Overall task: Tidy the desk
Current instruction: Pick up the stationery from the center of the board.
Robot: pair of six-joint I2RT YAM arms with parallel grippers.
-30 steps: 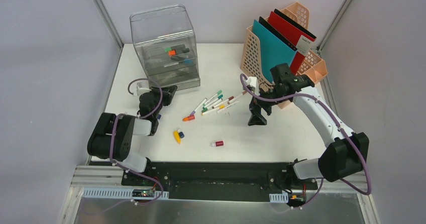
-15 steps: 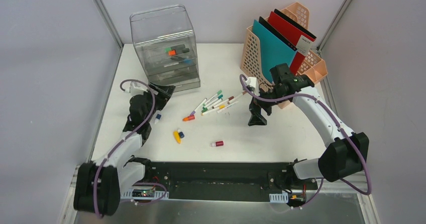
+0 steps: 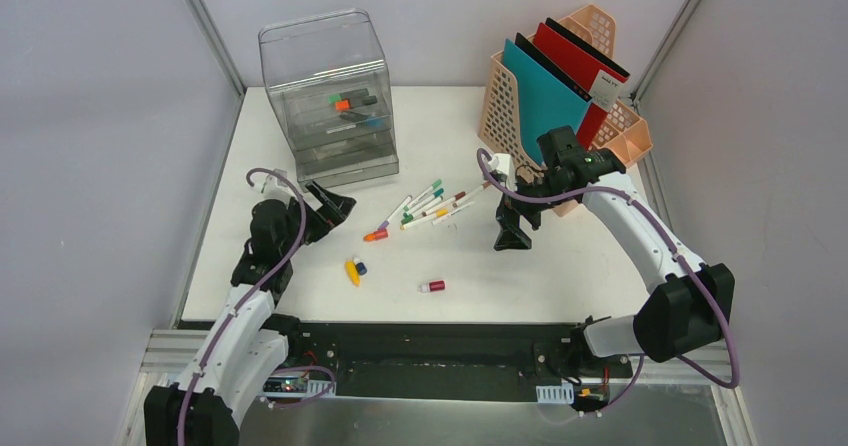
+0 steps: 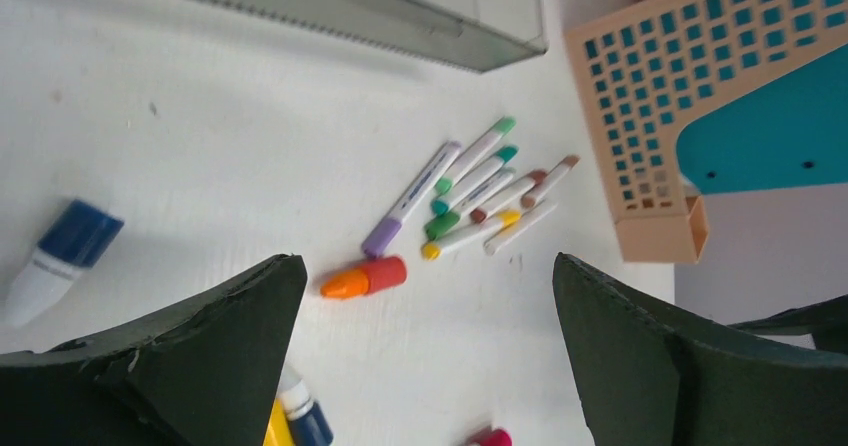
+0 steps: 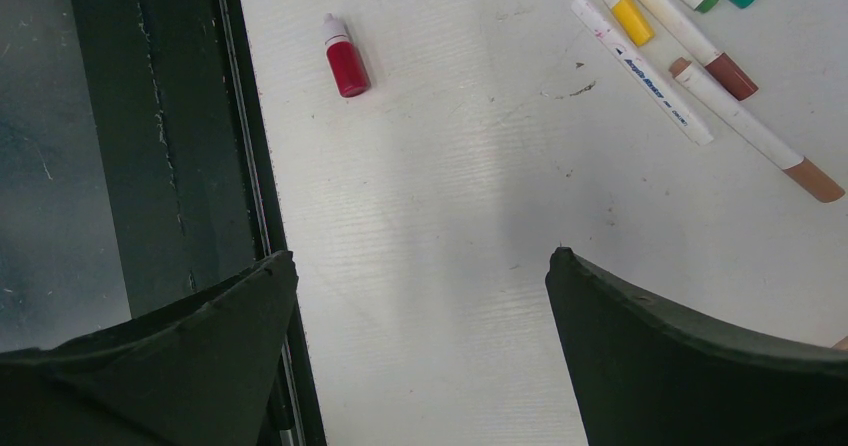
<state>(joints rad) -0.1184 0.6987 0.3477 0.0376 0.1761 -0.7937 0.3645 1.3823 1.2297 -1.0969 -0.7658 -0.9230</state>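
Note:
The yellow bottle is still loose beside the blue one, so my left gripper will next move back and down and tilt its fingers toward the desk to close around it.
The white desk carries scattered stationery. A bunch of markers lies mid-desk, seen also as markers in the left wrist view. Near them lie a red bottle with an orange cap, a yellow and blue pair of bottles and a small red bottle. My left gripper hovers open left of the markers, nothing between its fingers. A blue bottle with a white cap lies to its left. My right gripper points down, open and empty, over bare desk near the small red bottle.
A clear drawer unit holding markers stands at the back left. A peach file rack with teal and red folders stands at the back right. A black rail runs along the near edge, and grey walls close in on both sides.
My left gripper has gone from shut to open, and the left arm has stretched out, its elbow dropping toward the near-left corner. The right arm has not moved.

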